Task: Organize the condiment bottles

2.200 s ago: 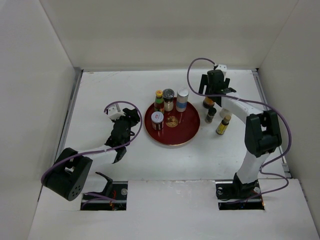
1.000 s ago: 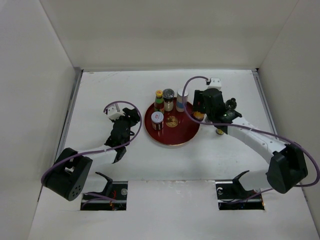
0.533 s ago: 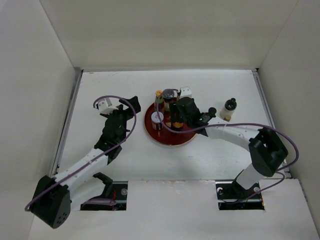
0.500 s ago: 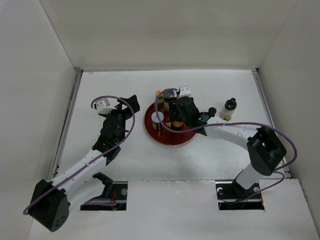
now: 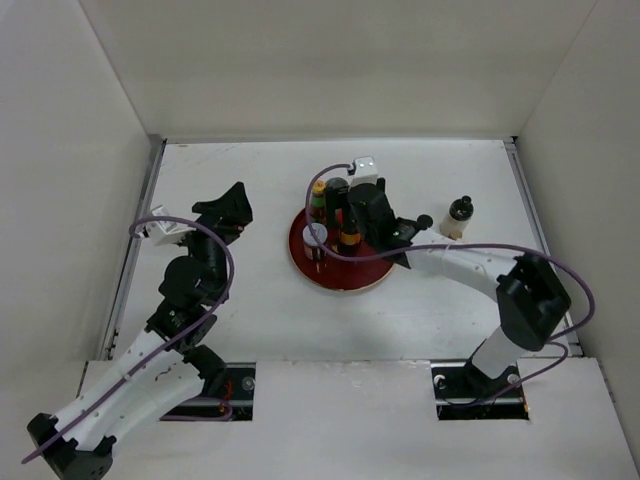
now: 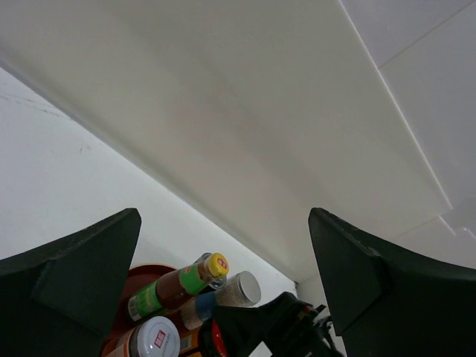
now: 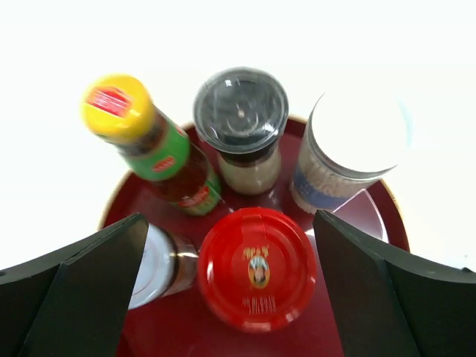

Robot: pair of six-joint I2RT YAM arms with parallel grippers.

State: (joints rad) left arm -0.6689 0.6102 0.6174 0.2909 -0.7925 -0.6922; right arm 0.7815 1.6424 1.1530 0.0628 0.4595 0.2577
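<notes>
My right gripper is at the red-capped jar, and the small bottles (image 5: 456, 217) stand off the tray. It will rise off the jar next, cross to the right in the top view and lower beside them.
The red tray (image 5: 372, 268) holds several condiment bottles. In the right wrist view I look straight down on a red-capped jar (image 7: 256, 268), which stands on the tray (image 7: 186, 327) between the spread fingers of my right gripper (image 7: 229, 222), open. Around it stand a yellow-capped bottle (image 7: 119, 104), a dark-lidded jar (image 7: 240, 104), a blue-labelled jar (image 7: 357, 126) and a white-capped jar (image 7: 156, 268). From above, my right gripper (image 5: 348, 222) hangs over the tray. My left gripper (image 5: 228, 206) is open and empty, raised left of the tray. Its view shows the yellow-capped bottle (image 6: 216, 264) between its fingers.
Two more small bottles stand on the table right of the tray: one black-capped (image 5: 458, 215), one smaller (image 5: 424, 221). White walls close in the table on the left, back and right. The right arm's forearm (image 5: 460, 262) stretches across the right half.
The right arm carried the red-capped jar from the table's right side onto the tray, and its jaws have spread. The left arm lifted and swung left, and its jaws have opened wide.
</notes>
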